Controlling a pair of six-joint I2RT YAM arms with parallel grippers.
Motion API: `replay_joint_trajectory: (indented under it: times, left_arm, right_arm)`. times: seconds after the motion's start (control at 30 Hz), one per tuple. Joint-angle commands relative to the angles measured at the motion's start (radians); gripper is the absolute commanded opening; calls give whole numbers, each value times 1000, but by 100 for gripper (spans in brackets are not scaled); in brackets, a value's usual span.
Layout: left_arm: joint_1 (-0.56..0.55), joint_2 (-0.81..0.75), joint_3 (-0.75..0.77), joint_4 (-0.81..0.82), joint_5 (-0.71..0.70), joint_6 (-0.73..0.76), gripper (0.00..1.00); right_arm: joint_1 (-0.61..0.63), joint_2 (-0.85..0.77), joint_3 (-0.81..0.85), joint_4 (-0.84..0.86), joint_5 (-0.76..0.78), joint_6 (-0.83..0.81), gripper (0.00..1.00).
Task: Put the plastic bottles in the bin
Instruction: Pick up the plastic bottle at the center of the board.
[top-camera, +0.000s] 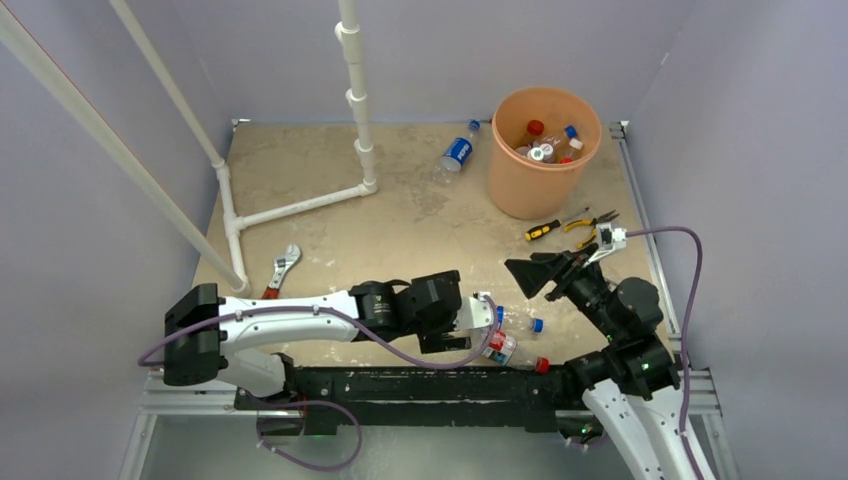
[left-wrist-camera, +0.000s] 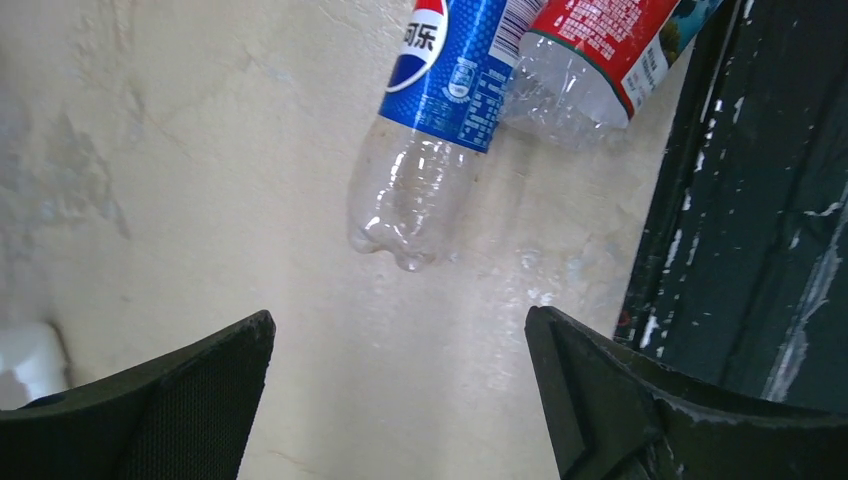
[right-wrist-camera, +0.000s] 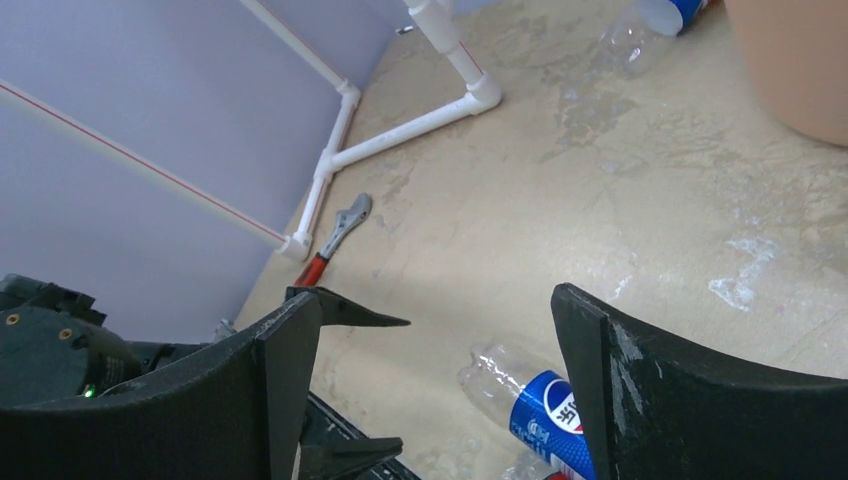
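The blue bottle's base (left-wrist-camera: 412, 200) is below and beyond the open fingers, so my left gripper will next go down toward the right in the top view onto it.
The orange bin (top-camera: 520, 185) stands at the far right with several bottles (top-camera: 545, 148) inside; its wall shows in the right wrist view (right-wrist-camera: 800, 70). A blue-labelled bottle (top-camera: 458, 152) lies just left of the bin, also in the right wrist view (right-wrist-camera: 640, 25). Near the front edge lie a blue-labelled bottle (top-camera: 520, 322) (left-wrist-camera: 430, 120) (right-wrist-camera: 535, 405) and a red-labelled bottle (top-camera: 512, 350) (left-wrist-camera: 600, 45), side by side. My left gripper (top-camera: 492, 325) (left-wrist-camera: 400, 330) is open and empty, just short of the blue bottle's base. My right gripper (top-camera: 548, 270) (right-wrist-camera: 435, 310) is open and empty, hovering above that bottle.
A yellow-and-black screwdriver (top-camera: 542, 231) and pliers (top-camera: 590, 222) lie in front of the bin. A red-handled wrench (top-camera: 283, 270) (right-wrist-camera: 335, 235) lies at the left. A white pipe frame (top-camera: 300, 205) stands at the back left. A black rail (left-wrist-camera: 760, 200) runs along the near edge beside the bottles.
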Motion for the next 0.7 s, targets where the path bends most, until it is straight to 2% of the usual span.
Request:
replay_joint_trajectory:
  times: [0.0, 0.13, 0.27, 0.4, 0.5, 0.67]
  left_arm:
    - [18, -11, 72, -10, -31, 274, 97]
    - [73, 108, 140, -89, -10, 377, 94]
    - [143, 200, 212, -141, 116, 416, 92]
    - [145, 237, 254, -100, 251, 440, 92]
    - [164, 282, 253, -72, 289, 475, 92]
    - [190, 392, 316, -119, 351, 490, 90]
  right_arm:
    - [6, -29, 67, -52, 23, -41, 89]
    - [6, -43, 68, -53, 22, -40, 90]
    - [6, -50, 69, -53, 27, -42, 90]
    - [6, -63, 69, -53, 38, -39, 90]
    - [6, -74, 87, -63, 51, -36, 90]
    - [6, -77, 178, -104, 88, -56, 91]
